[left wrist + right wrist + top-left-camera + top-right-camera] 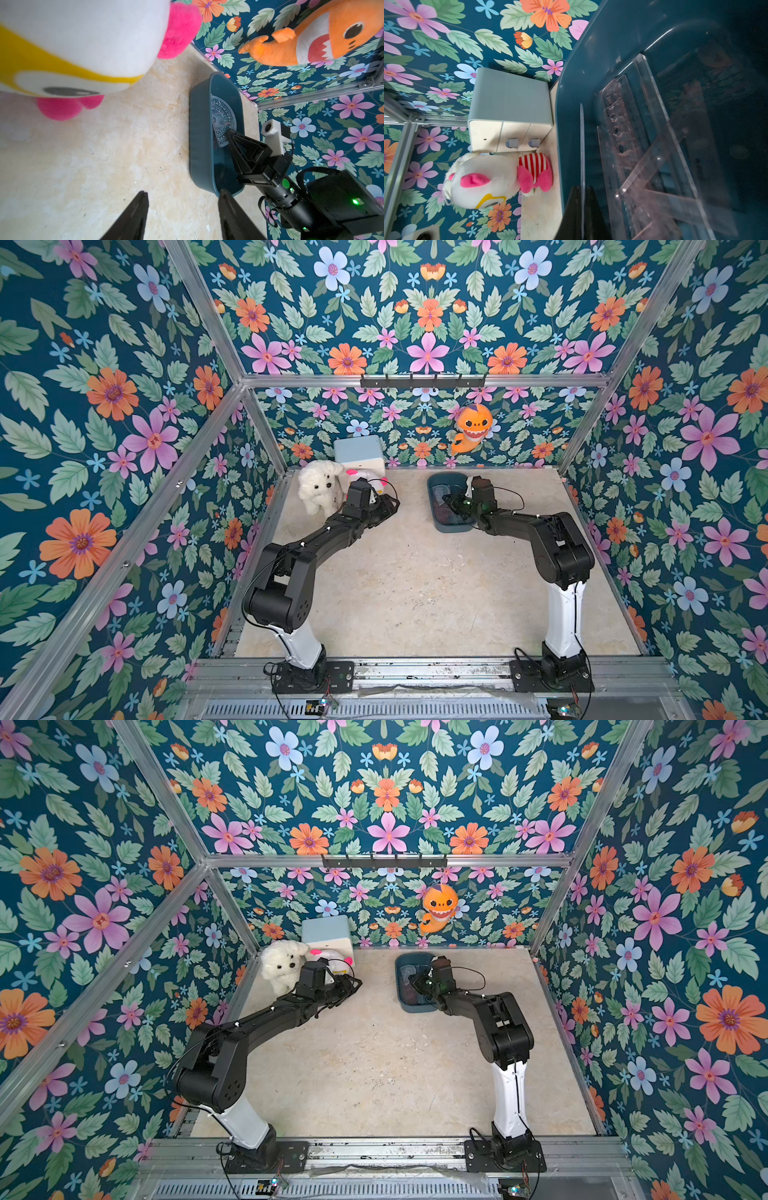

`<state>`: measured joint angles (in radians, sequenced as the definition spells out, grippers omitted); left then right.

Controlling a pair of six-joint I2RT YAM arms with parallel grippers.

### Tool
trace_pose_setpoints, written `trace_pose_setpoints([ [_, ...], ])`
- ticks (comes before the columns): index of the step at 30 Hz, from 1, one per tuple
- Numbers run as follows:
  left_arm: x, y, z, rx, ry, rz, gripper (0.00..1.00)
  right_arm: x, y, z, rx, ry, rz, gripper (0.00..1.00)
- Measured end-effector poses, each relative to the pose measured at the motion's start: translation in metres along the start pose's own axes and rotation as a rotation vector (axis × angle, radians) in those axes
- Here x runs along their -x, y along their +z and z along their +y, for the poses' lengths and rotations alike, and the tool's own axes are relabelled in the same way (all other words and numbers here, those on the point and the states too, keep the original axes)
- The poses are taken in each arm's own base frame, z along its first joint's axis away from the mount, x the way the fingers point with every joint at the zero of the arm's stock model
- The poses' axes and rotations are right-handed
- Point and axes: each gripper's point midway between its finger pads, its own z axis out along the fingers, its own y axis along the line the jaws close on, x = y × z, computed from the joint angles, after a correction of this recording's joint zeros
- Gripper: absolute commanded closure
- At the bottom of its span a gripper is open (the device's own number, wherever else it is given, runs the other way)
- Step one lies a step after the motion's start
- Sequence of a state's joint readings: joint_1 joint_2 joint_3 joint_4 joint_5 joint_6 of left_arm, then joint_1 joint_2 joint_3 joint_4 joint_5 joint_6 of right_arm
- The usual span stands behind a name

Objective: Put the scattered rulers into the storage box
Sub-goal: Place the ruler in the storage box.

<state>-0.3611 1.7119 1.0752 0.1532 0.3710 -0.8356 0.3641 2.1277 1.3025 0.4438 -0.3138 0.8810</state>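
Observation:
I need to move my right gripper down toward the rulers inside the storage box (619,132) below it and let go of the protractor (581,145), because the protractor is hanging within the storage box's rim.
The dark teal storage box (433,506) (400,988) sits near the table's back edge, just right of centre. Inside it lie brownish-pink rulers: a stencil ruler (618,128) and a set square (664,166). My right gripper (449,499) (415,979) (581,190) is over the box, shut on a clear semicircular protractor (223,118). In the right wrist view the protractor (581,145) shows edge-on between the jaws. My left gripper (390,504) (353,982) (184,192) hovers open over bare table, left of the box (197,135), with nothing between its fingers.
A white plush dog (318,489) and a white plush with pink feet (500,178) crowd the far left corner beside a pale blue and white cube box (359,454). An orange shark plush (471,427) hangs on the back wall. Metal frame posts edge the table.

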Motion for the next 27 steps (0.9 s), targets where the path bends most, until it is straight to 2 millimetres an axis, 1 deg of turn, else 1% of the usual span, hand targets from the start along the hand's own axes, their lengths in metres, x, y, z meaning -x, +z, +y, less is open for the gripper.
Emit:
trace_pose_setpoints([
  [6, -0.002, 0.002, 0.005, 0.002, -0.009, 0.014, 0.41, -0.006, 0.012, -0.014, -0.031, 0.0, 0.023, 1.0],
  [12, 0.001, 0.001, 0.011, 0.003, -0.019, 0.014, 0.41, -0.011, 0.017, -0.005, -0.029, -0.028, 0.038, 1.0],
  [19, 0.004, -0.001, 0.014, -0.003, -0.034, 0.016, 0.42, -0.011, 0.018, -0.008, -0.058, -0.028, 0.055, 0.9],
  [22, 0.004, -0.001, 0.015, -0.004, -0.047, 0.015, 0.42, -0.013, 0.017, -0.01, -0.075, -0.031, 0.068, 0.84],
  [24, 0.005, -0.002, 0.015, -0.006, -0.048, 0.014, 0.42, -0.014, 0.015, -0.011, -0.086, -0.034, 0.076, 0.77],
  [27, 0.007, -0.003, 0.016, -0.008, -0.052, 0.01, 0.42, -0.014, 0.009, -0.006, -0.092, -0.038, 0.08, 0.71],
])
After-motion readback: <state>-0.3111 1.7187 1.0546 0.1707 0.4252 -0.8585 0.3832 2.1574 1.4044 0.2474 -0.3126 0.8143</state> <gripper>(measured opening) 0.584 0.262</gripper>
